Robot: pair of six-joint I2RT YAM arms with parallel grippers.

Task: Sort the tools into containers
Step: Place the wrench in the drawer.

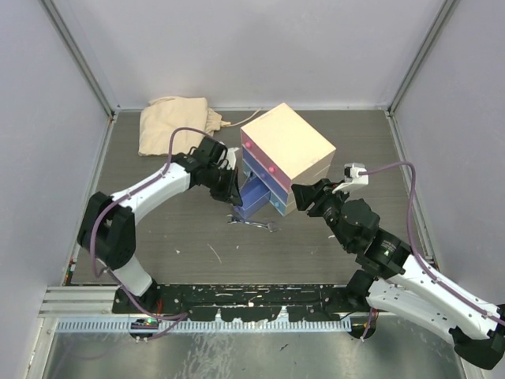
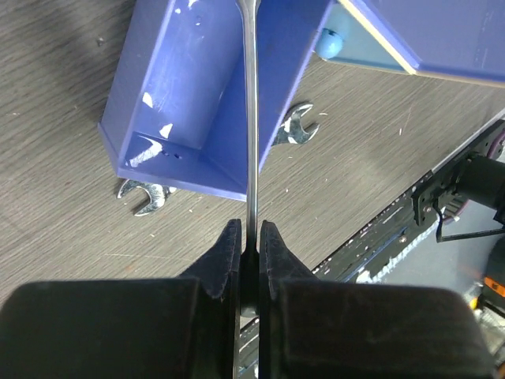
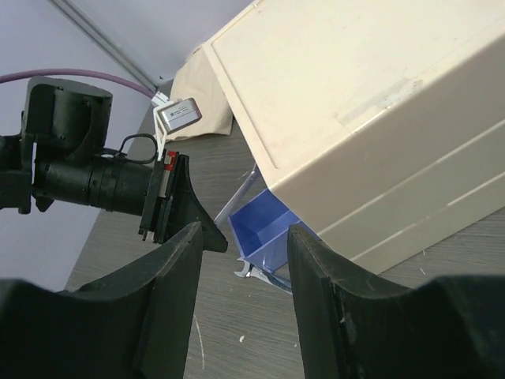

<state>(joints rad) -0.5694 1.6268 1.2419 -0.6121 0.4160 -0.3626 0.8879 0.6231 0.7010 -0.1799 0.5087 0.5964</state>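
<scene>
The silver spanner needs to get over the open blue drawer (image 1: 253, 194) (image 2: 207, 88), so the robot's left gripper will first move down and toward the chest.
The cream chest (image 1: 288, 146) stands mid-table, its blue drawer (image 1: 256, 197) pulled out toward the front. My left gripper (image 2: 250, 229) is shut on the end of a thin silver spanner (image 2: 251, 118). The shaft reaches forward over the open blue drawer (image 2: 197, 103). A second silver spanner (image 1: 252, 224) lies flat on the table, partly under the drawer, with both jaw ends showing in the left wrist view. My right gripper (image 3: 241, 272) is open and empty beside the chest's (image 3: 355, 118) front right corner. The other tools are out of view.
A folded cream cloth (image 1: 175, 122) lies at the back left. Grey walls enclose the table on three sides. A black rail (image 1: 260, 296) runs along the near edge. The light-blue drawer's knob (image 2: 330, 43) shows beside the open drawer.
</scene>
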